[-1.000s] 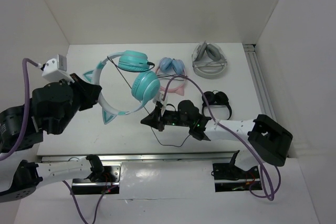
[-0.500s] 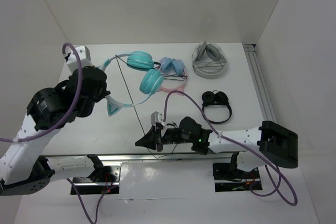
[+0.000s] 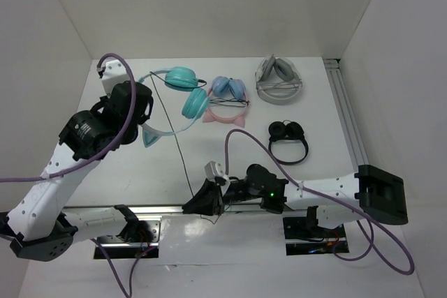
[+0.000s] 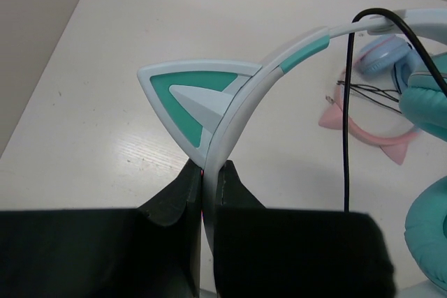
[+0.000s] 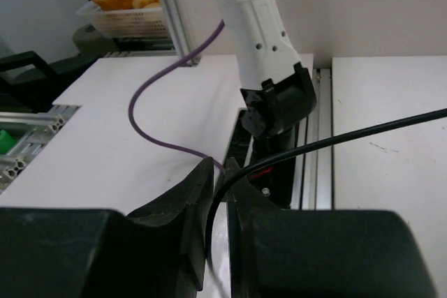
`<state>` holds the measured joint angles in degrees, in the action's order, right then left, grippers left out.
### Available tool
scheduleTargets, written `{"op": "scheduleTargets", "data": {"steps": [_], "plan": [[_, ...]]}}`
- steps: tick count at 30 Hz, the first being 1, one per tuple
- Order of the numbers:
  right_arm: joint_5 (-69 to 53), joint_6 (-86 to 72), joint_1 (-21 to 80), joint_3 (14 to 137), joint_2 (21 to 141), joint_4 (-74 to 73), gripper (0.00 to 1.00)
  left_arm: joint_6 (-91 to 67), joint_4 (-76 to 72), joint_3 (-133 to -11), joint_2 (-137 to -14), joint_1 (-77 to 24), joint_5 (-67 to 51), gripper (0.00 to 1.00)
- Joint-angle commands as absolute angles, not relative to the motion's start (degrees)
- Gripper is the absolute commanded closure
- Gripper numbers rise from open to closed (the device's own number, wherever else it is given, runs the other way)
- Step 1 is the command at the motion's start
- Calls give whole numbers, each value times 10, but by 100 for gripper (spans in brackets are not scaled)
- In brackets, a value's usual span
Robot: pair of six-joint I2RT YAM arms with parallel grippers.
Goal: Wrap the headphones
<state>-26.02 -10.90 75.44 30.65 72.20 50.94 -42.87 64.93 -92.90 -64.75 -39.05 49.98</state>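
Observation:
I should next back my right gripper past the metal bar, away from the headphones, then close on the cable loose between its fingers.
The teal headphones [image 3: 183, 87] hang from their white-teal headband [image 4: 241, 92]. My left gripper [image 4: 208, 167] is shut on that band just below a cat ear [image 4: 185, 92], at the table's left [image 3: 145, 129]. Their thin black cable [image 3: 178, 151] runs straight from the band down to my right gripper [image 3: 199, 204] at the near edge. In the right wrist view the cable [image 5: 349, 137] bends down between the fingers of that gripper [image 5: 220, 169]. The jaws there stand a narrow gap apart, wider than the cable, so it lies loosely between them.
Pink-banded blue-cupped headphones [image 3: 227, 99] lie beside the teal cups, and grey headphones [image 3: 278, 82] lie at the back right. Small black headphones [image 3: 288, 137] lie to the right of the middle. A metal rail [image 3: 140, 209] lines the near edge and a purple hose [image 5: 150, 127] crosses beside it.
My right gripper has pulled the cable from mid-table to the near edge and its jaws have eased apart. The left arm has lowered the headphones, still gripping the band.

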Motion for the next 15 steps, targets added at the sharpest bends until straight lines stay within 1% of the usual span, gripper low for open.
{"op": "scheduleTargets", "data": {"steps": [1,2,5,8,9,12,13,14,15], "plan": [[-287,-112,780,296,688,537,80,-417,529,-920,-635,-349,528,100],[-287,-112,780,296,678,537,78,-417,523,-907,-635,-339,522,100],[-287,-112,798,291,660,537,78,-391,490,-883,-635,-288,483,100],[-287,-112,812,291,645,543,77,-374,461,-849,-635,-231,419,100],[-287,-112,817,291,645,543,77,-367,452,-833,-635,-221,396,100],[-280,-112,824,286,640,553,78,-367,439,-813,-628,-208,382,100],[-273,-112,830,280,640,560,85,-367,439,-808,-628,-208,382,100],[-266,-112,835,280,640,576,96,-367,439,-808,-623,-208,376,100],[-257,-112,835,273,640,584,100,-367,433,-801,-623,-208,376,100]]}}
